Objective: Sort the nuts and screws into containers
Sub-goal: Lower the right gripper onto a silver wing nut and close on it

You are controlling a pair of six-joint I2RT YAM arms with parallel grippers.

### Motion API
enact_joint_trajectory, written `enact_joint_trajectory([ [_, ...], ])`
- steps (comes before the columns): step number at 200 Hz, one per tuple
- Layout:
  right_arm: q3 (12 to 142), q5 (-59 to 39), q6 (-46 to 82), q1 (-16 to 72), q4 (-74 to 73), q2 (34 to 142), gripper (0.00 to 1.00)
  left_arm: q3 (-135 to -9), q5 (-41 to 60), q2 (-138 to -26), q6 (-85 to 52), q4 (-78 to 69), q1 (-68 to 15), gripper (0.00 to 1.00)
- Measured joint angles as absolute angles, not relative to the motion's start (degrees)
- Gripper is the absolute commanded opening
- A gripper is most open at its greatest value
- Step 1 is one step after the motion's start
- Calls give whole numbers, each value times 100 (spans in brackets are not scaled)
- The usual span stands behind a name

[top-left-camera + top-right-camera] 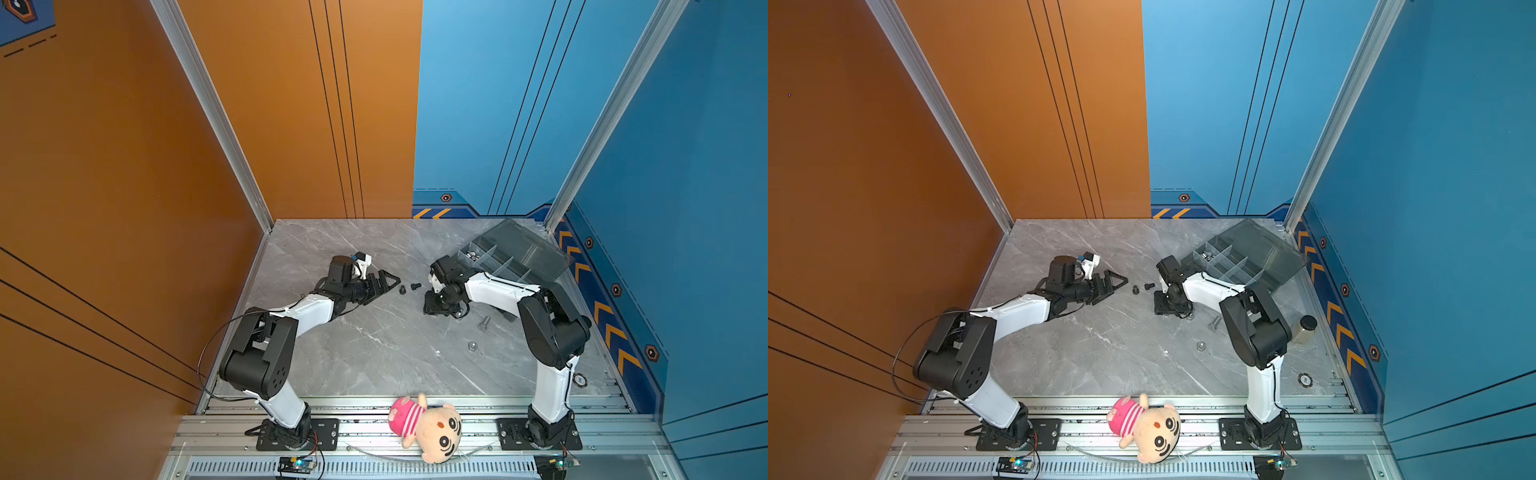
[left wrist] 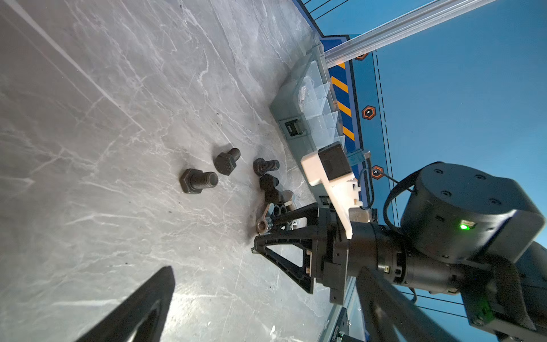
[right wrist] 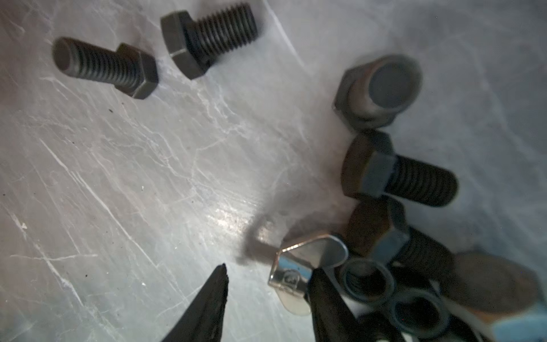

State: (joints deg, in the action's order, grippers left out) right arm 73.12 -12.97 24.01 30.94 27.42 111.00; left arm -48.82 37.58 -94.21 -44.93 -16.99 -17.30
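Note:
Next, my right gripper shifts slightly toward the dark nuts and closes its fingers across the silver winged piece's bent middle (image 3: 291, 277), as that piece sits nearer one finger.
Several black hex-head screws (image 3: 207, 38) lie loose on the marble table, and two (image 1: 409, 287) show between the arms in both top views. My right gripper (image 3: 269, 281) points down over a small pile, open. A shiny silver winged piece (image 3: 305, 260) rests against one of its fingertips (image 3: 322, 293), with dark nuts (image 3: 367, 279) just beyond. My left gripper (image 1: 386, 279) hovers well above the table beside the two screws, open and empty. A silver screw (image 1: 484, 323) and a silver nut (image 1: 472, 345) lie nearer the front. The containers are the open grey organizer box (image 1: 536, 249) at the back right.
A beige jar with a black cap (image 1: 1304, 328) stands behind the right arm's elbow. A plush doll (image 1: 428, 428) lies on the front rail. Orange and blue walls close in the table on three sides. A round button (image 1: 1305, 379) sits at the front right.

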Motion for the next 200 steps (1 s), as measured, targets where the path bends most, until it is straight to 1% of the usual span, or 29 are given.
enact_joint_trajectory([
  [54,7314,-1175,2493,3098,2738,11102,47,-4882,3758,-9421,-4493,-1699,-1730,98],
  [83,7314,-1111,2582,3109,2738,11113,41,-4882,3758,-9421,-4493,-1699,-1730,97],
  [106,7341,-1020,2598,3120,2733,11142,40,-4882,3758,-9421,-4493,-1699,-1726,98],
  [182,7452,-773,2600,3157,2740,11249,24,-4877,3758,-9421,-4493,-1699,-1726,98],
  [200,7459,-744,2589,3157,2740,11262,17,-4877,3758,-9421,-4493,-1699,-1726,97],
])
